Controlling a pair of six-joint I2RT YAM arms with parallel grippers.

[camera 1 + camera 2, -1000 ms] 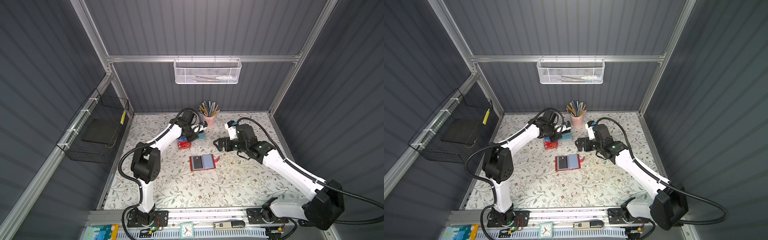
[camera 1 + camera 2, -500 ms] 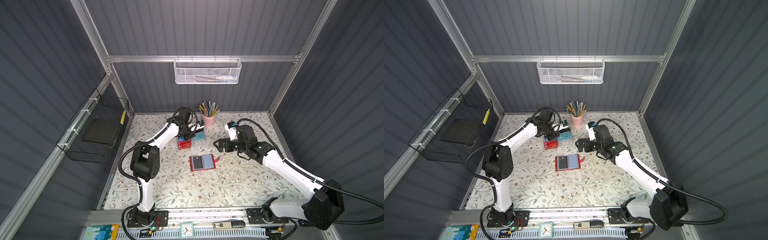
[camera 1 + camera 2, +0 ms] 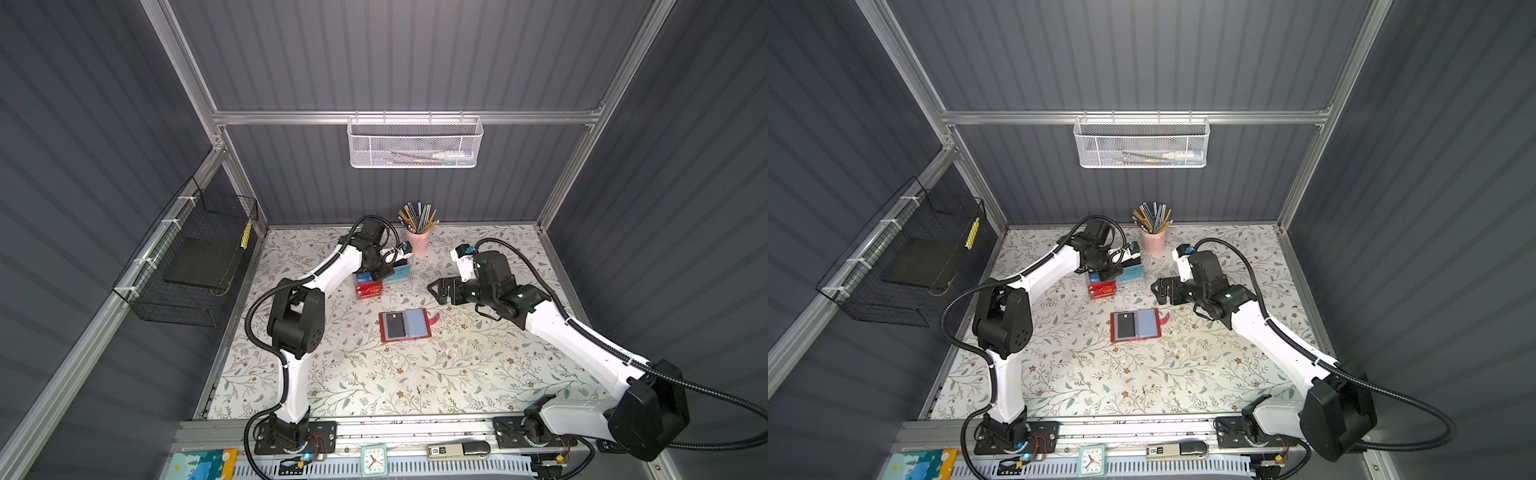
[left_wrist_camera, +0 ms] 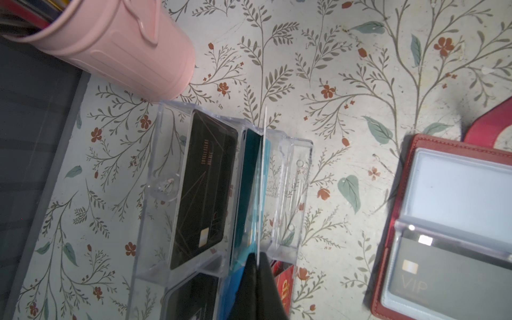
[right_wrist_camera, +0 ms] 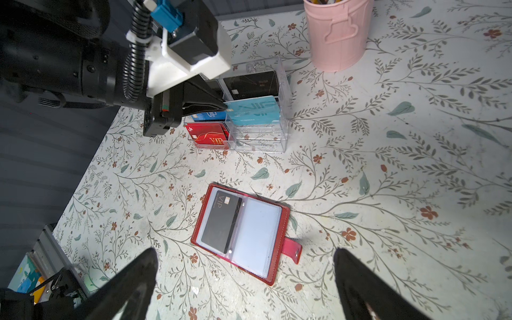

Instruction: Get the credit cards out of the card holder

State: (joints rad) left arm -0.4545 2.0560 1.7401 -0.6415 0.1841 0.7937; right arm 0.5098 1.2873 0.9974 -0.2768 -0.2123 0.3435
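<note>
Next, the left gripper lowers and releases the teal VIP card into the clear box's section [image 3: 398,277] [image 4: 253,194] below my fingers, as the card stands partly inside.
The red card holder [image 3: 405,326] [image 3: 1136,326] lies open on the floral table, its snap tab to the right. A black credit card marked VIP [image 5: 221,221] [image 4: 432,274] sits in its left sleeve; the right sleeve looks empty. My left gripper [image 5: 223,106] [image 3: 383,272] [image 4: 257,259] is shut on the edge of a teal VIP credit card [image 5: 252,110], which stands partly inside a compartment of the clear box [image 5: 260,138]. My right gripper [image 5: 245,252] [image 3: 436,289] hangs open above the table, just beyond the holder, with nothing between its fingers.
The clear box [image 4: 293,194] also holds a black card [image 4: 205,188], a red VIP card [image 5: 210,138] and a blue card [image 5: 206,115]. A pink cup of pencils [image 3: 417,241] stands right behind it. A wire basket [image 3: 195,257] hangs on the left wall.
The left arm has shifted slightly over the clear box, still pinching the teal card. The right arm and the card holder have not moved.
</note>
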